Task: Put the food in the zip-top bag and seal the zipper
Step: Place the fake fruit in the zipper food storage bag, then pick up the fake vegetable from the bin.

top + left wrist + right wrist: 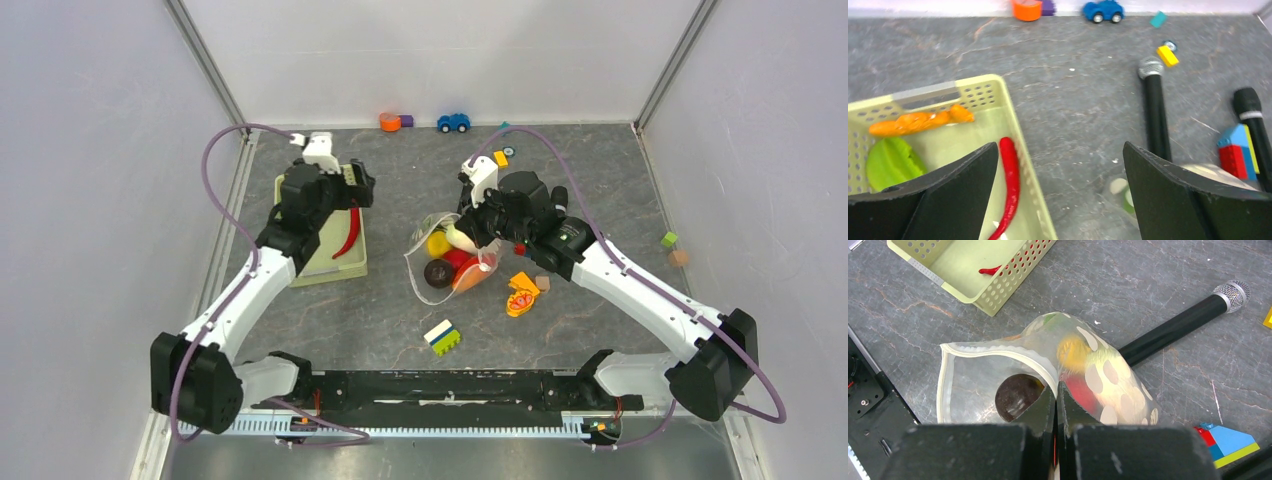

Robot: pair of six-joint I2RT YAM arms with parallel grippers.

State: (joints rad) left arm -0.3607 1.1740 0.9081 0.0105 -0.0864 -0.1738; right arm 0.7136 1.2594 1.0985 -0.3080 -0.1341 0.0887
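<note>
The red chili lies below my left gripper, toward the left in the wrist view, so my left gripper will next lower that way onto the red chili's middle (350, 235) (1012, 181).
The clear dotted zip-top bag (428, 262) lies mid-table with its mouth held up and wide. Its whitish zipper (944, 385) rims the mouth. My right gripper (1056, 388) is shut on the rim's raised back edge. Inside the bag I see a dark purple piece (1015, 397), a yellow piece (1072, 352) and a red one (1083, 392). My left gripper (1060, 150) hangs open above the right wall of the green basket (1015, 125), nothing between its fingers. In the basket lie a red chili (1010, 185), an orange carrot (923, 121) and a green piece (890, 162).
Two black microphones (1155, 115) (1253, 120) lie right of the basket, near the bag. An orange-and-red lumpy toy (522, 293) and stacked blocks (442, 337) sit in front of the bag. A blue car (453, 122) and small blocks line the back wall.
</note>
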